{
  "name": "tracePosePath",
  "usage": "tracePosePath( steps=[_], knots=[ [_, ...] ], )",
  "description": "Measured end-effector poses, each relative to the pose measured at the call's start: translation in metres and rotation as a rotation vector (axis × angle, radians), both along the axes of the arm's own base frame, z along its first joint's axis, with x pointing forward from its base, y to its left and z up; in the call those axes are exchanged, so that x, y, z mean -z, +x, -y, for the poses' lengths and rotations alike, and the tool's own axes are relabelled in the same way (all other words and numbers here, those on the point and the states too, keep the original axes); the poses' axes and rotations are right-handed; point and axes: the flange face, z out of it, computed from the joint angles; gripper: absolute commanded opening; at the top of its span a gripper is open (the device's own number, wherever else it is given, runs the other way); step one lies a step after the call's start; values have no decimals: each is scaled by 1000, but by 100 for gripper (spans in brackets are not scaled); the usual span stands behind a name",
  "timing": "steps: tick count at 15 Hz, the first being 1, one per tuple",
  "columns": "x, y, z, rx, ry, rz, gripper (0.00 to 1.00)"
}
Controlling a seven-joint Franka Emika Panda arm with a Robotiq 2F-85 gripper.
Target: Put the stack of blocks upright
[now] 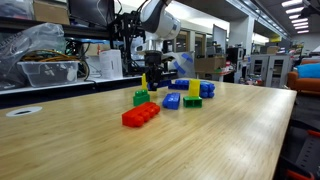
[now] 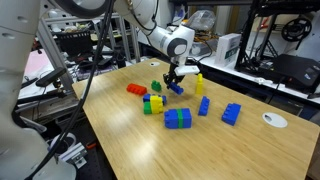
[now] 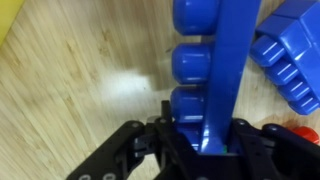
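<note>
I should next lower my gripper a little over the bare wood [image 1: 157, 92] [image 3: 189, 138] beside the green brick and then open it, because the tilted blue brick is close to the table.
In the wrist view my gripper [image 3: 200, 140] is shut on a blue brick [image 3: 215, 70]. Its blue studded part runs up from between the fingers, and a sliver of green shows at the jaws. The rest of the brick is hidden. In both exterior views the gripper [image 1: 153, 82] [image 2: 172, 82] points down, low over the wooden table among the loose bricks. The blue brick [image 2: 177, 89] shows at the fingertips.
A lone red brick [image 1: 140, 115] [image 2: 136, 89] lies nearby. A green brick [image 1: 140, 97], a blue brick [image 1: 171, 100], a yellow and green piece [image 1: 193, 93] and more blue bricks [image 2: 231, 113] are scattered around. A white disc [image 2: 274, 120] lies near the table edge.
</note>
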Motion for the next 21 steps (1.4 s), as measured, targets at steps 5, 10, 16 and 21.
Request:
tracePosePath(
  steps=[5,10,16,21],
  knots=[
    [16,-8,0,-13,-18,19,68],
    [20,-12,-1,-24,-26,14,96],
    [-12,-23,-18,-55,-25,47,100],
    [-88,-59,-41,-6,-43,105,100]
  ],
)
